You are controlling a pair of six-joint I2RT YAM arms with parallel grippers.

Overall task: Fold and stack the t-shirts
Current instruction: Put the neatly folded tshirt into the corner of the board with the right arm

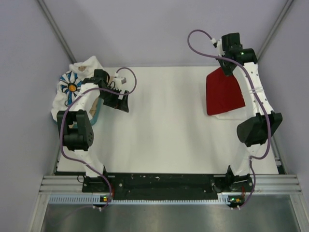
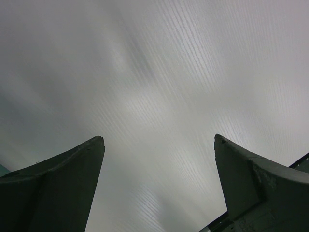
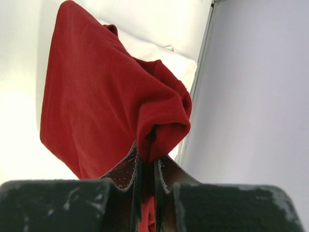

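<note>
The red shirt goes down and toward the grey wall with my right gripper next for release, since its top edge still hangs lifted above the white t-shirt.
The red t-shirt [image 1: 223, 92] hangs at the back right, over a white t-shirt [image 1: 227, 115] that lies on the table. My right gripper [image 1: 226, 67] is shut on the red shirt's top edge and holds it lifted; the wrist view shows the red cloth [image 3: 101, 101] pinched between the closed fingers, with the white shirt [image 3: 159, 55] behind it. The daisy-print shirt [image 1: 72, 87] lies crumpled at the back left on the tan-and-teal tray [image 1: 98, 114]. My left gripper [image 1: 123, 102] is open and empty beside that tray, over bare white table [image 2: 159, 96].
The grey enclosure wall [image 3: 256, 96] stands close to the right of the red shirt. The table's white surface [image 1: 164, 125] spreads between the arms. A metal rail [image 1: 164, 186] runs along the near edge.
</note>
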